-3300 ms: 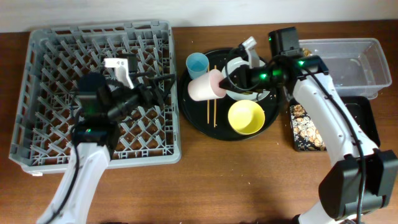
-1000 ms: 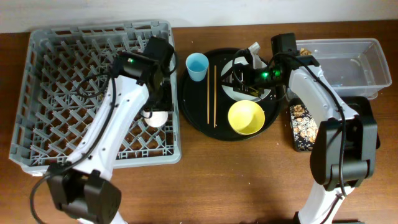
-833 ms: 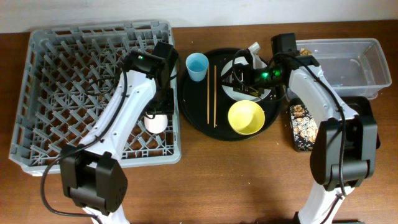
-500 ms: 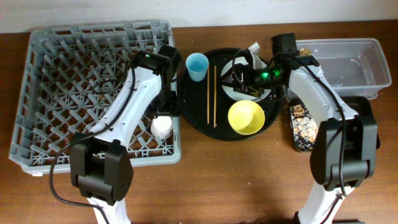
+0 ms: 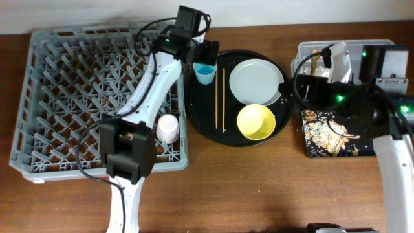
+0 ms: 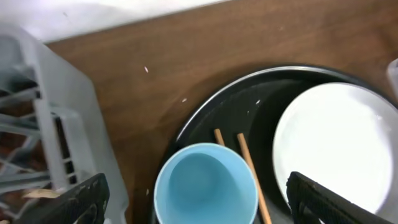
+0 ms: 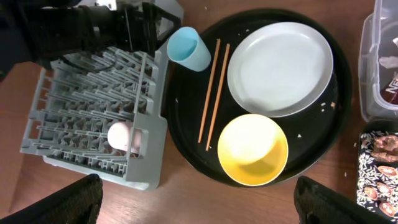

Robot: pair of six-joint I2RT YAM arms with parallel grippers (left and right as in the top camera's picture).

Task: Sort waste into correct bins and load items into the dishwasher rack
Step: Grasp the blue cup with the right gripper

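Note:
My right gripper will go down past the plate (image 5: 257, 81) onto the light blue cup's upturned rim (image 5: 206, 67), because that rim is below it and to its left in the overhead view.
The light blue cup (image 5: 206, 72) stands upright at the back left of the round black tray, and my left gripper (image 6: 205, 208) hangs open over it with one finger on each side of its rim (image 6: 205, 183). The pinkish-white cup (image 5: 167, 128) sits mouth down in the grey dishwasher rack (image 5: 45, 77). The grey plate (image 5: 257, 81), the yellow bowl (image 5: 256, 121) and two chopsticks (image 5: 220, 97) lie on the round tray. My right gripper (image 7: 199, 214) is open and empty, raised high over the bins (image 5: 305, 83).
The clear tub (image 5: 381, 46) at the back right is mostly hidden by my right arm. Brown scraps (image 7: 388, 62) show inside it. The black rectangular tray (image 5: 336, 133) in front holds brown-beige crumbly leftovers. The round black tray (image 5: 200, 110) touches the rack's right wall.
My left gripper let go of the pinkish-white cup in the rack, opened and swung back to the blue cup. My right arm pulled away from the plate to above the bins.

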